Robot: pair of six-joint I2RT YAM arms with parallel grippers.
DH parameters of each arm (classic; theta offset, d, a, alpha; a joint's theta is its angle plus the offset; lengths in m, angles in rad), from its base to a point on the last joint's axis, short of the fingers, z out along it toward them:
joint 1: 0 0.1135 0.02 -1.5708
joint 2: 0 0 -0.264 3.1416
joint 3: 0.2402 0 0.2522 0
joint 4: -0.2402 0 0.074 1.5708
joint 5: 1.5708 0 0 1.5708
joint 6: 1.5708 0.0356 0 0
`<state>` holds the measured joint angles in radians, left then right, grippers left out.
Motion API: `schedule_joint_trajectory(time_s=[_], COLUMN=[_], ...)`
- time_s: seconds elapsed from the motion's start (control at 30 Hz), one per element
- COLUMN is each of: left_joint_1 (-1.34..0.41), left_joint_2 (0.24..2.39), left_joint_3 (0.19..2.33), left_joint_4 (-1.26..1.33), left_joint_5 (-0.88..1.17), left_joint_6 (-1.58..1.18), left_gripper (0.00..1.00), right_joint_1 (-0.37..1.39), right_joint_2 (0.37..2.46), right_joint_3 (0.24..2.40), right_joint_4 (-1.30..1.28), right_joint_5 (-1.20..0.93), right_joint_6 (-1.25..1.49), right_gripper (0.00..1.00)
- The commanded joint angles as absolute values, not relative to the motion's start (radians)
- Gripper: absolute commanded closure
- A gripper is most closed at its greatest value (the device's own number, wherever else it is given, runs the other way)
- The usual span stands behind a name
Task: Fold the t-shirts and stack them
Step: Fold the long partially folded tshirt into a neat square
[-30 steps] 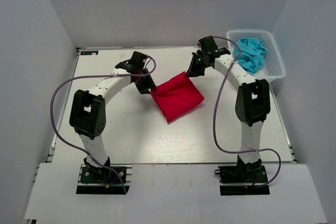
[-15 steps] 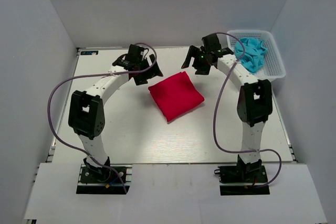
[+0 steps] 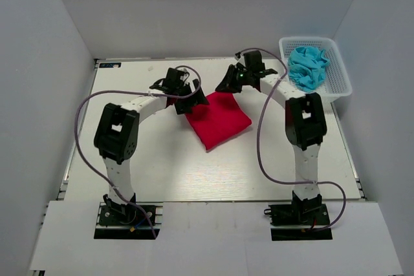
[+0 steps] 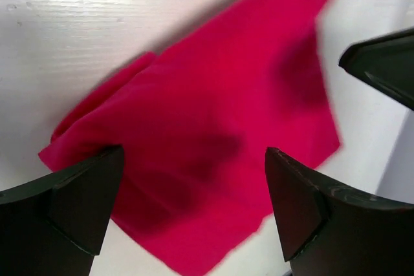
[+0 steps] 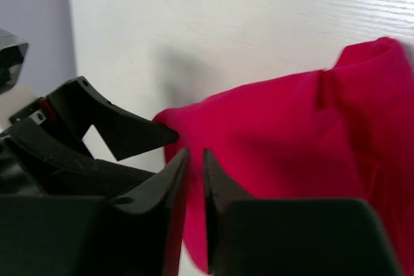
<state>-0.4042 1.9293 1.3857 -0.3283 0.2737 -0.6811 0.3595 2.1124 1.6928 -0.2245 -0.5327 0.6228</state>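
The left gripper should next move down and a little back onto the red t-shirt's edge away from the basket (image 4: 134, 236), because the folded t-shirt still needs to be moved to the far left part of the table.
The red t-shirt (image 3: 220, 121) lies folded flat on the white table, mid-centre. It fills the left wrist view (image 4: 220, 114) and shows in the right wrist view (image 5: 291, 134). My left gripper (image 3: 196, 99) hovers over its left far corner with jaws wide open and empty (image 4: 194, 208). My right gripper (image 3: 228, 84) is at its far corner, jaws nearly closed with nothing between them (image 5: 195, 154). The turquoise t-shirt (image 3: 307, 66) lies crumpled in the basket.
The white mesh basket (image 3: 309, 39) stands at the back right corner of the table. Grey walls close in the back and both sides. The two grippers are close together; the left one's finger (image 5: 123, 127) shows in the right wrist view.
A second ago both grippers held the red shirt's far corners. They let go and moved away, the shirt settled flat, and both have now come back to its far edge.
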Motion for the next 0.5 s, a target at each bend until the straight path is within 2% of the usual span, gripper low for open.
schedule_joint_trajectory(time_s=[0.0,0.03,0.07,0.3,0.47], left_joint_1=[-0.403,-0.403,-0.403,-0.385,-0.376], left_joint_2=[2.023,2.04,2.055,2.124,2.161], left_joint_3=[1.416,1.434,1.434,1.495,1.6], left_joint_4=[-0.32,-0.331,-0.343,-0.331,-0.44], left_joint_5=[0.304,0.304,0.304,0.235,0.171], left_joint_6=[-0.681,-0.681,-0.681,-0.641,-0.586], left_gripper=[0.0,0.0,0.0,0.0,0.0], right_joint_1=[0.354,0.353,0.351,0.344,0.371], right_joint_2=[2.262,2.284,2.302,2.376,2.255], right_joint_3=[1.753,1.769,1.775,1.654,1.439], right_joint_4=[-0.173,-0.179,-0.189,-0.198,-0.157], right_joint_5=[-0.574,-0.548,-0.537,-0.411,-0.402], right_joint_6=[0.658,0.664,0.676,0.66,0.627], right_gripper=[0.84,0.86,1.0,1.0,1.0])
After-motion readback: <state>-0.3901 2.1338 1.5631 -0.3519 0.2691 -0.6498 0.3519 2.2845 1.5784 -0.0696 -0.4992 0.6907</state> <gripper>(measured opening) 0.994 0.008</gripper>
